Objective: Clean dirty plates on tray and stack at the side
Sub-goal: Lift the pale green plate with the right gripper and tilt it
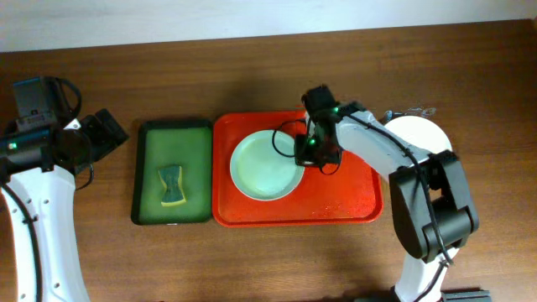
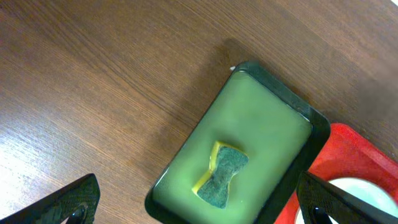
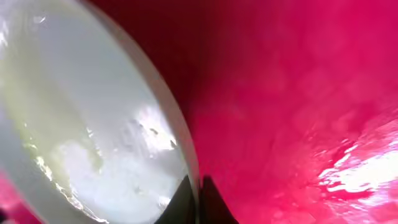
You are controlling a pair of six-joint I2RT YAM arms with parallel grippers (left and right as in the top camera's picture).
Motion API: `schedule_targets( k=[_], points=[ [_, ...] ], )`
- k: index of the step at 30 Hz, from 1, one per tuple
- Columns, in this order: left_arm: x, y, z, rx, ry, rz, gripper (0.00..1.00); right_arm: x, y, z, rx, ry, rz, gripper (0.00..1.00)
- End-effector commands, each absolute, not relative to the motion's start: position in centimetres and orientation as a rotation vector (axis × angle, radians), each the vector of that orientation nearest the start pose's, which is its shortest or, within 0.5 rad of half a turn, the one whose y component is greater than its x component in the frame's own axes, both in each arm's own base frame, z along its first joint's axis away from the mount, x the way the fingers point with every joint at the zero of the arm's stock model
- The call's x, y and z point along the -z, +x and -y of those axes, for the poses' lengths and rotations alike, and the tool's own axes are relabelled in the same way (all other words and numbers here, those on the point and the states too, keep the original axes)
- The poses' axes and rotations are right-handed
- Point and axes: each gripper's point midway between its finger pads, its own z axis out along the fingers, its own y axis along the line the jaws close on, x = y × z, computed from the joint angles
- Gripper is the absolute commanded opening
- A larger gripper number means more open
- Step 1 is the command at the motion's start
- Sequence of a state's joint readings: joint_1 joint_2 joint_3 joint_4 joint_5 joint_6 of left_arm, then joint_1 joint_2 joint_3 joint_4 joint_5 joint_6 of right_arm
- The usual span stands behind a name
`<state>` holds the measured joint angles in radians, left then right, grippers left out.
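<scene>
My right gripper should go up, carry the plate across onto the other white plate (image 1: 422, 132) and let go, because that plate is to the gripper's right in the overhead view.
A pale mint-white plate (image 1: 262, 166) lies on the red-orange tray (image 1: 348, 197), left of centre. My right gripper (image 1: 307, 151) is shut on the plate's right rim; the right wrist view shows the two fingertips (image 3: 198, 202) pinching the rim of the wet plate (image 3: 81, 137) over the tray (image 3: 298, 93). Another white plate (image 1: 419, 134) lies on the table right of the tray, partly hidden by the right arm. My left gripper (image 2: 199, 205) is open and empty, held above the table at the far left, just left of the green tray.
A dark green tray (image 1: 151, 168) with a yellow-green sponge (image 1: 173, 186) sits left of the red tray; both also show in the left wrist view, the tray (image 2: 261, 124) and the sponge (image 2: 222, 175). The brown wooden table (image 1: 252, 75) surrounds them.
</scene>
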<state>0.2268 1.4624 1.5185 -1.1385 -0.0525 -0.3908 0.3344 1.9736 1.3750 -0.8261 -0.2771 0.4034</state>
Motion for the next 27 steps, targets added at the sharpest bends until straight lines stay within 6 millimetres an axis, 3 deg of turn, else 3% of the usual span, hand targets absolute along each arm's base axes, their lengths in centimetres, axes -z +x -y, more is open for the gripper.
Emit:
schedule_targets(
  k=[1, 3, 5, 7, 9, 11, 13, 15, 19, 21, 24, 27],
  points=[
    [-24.0, 33.6, -8.7, -0.002, -0.838, -2.491, 0.99, -9.4, 38.3, -18.1, -0.519, 0.058, -2.971, 0.04],
    [-24.0, 33.6, -8.7, -0.002, -0.838, -2.491, 0.99, -11.6, 39.2, -19.2, -0.535, 0.054, -2.932, 0.04],
    [-24.0, 33.6, -8.7, -0.002, -0.838, -2.492, 0.99, -12.3, 40.4, -21.0, -0.523, 0.084, -2.856, 0.04],
    [-24.0, 33.6, -8.7, -0.002, -0.838, -2.491, 0.99, -13.1, 41.9, -24.4, -0.434, 0.029, -2.711, 0.04],
    [-24.0, 33.6, -8.7, -0.002, -0.838, -2.491, 0.99, -14.7, 41.8, -28.8, -0.308, -0.084, -2.543, 0.04],
    [-24.0, 33.6, -8.7, -0.002, -0.838, -2.492, 0.99, -16.1, 40.6, -30.8, -0.091, -0.141, -2.395, 0.04],
    [-24.0, 33.6, -8.7, -0.002, -0.838, -2.491, 0.99, -19.0, 39.9, -32.2, 0.16, -0.287, -2.179, 0.04],
    [-24.0, 33.6, -8.7, -0.002, -0.838, -2.491, 0.99, -24.2, 39.4, -34.4, 0.426, -0.482, -1.891, 0.04],
    [-24.0, 33.6, -8.7, -0.002, -0.838, -2.491, 0.99, -30.4, 38.1, -36.9, 0.626, -0.57, -1.639, 0.04],
    [-24.0, 33.6, -8.7, -0.002, -0.838, -2.492, 0.99, -32.3, 37.3, -38.2, 0.667, -0.64, -1.556, 0.04],
    [-24.0, 33.6, -8.7, -0.002, -0.838, -2.491, 0.99, -34.4, 36.9, -38.9, 0.703, -0.664, -1.483, 0.04],
    [-24.0, 33.6, -8.7, -0.002, -0.838, -2.491, 0.99, -34.5, 36.9, -38.9, 0.698, -0.657, -1.482, 0.04]
  ],
)
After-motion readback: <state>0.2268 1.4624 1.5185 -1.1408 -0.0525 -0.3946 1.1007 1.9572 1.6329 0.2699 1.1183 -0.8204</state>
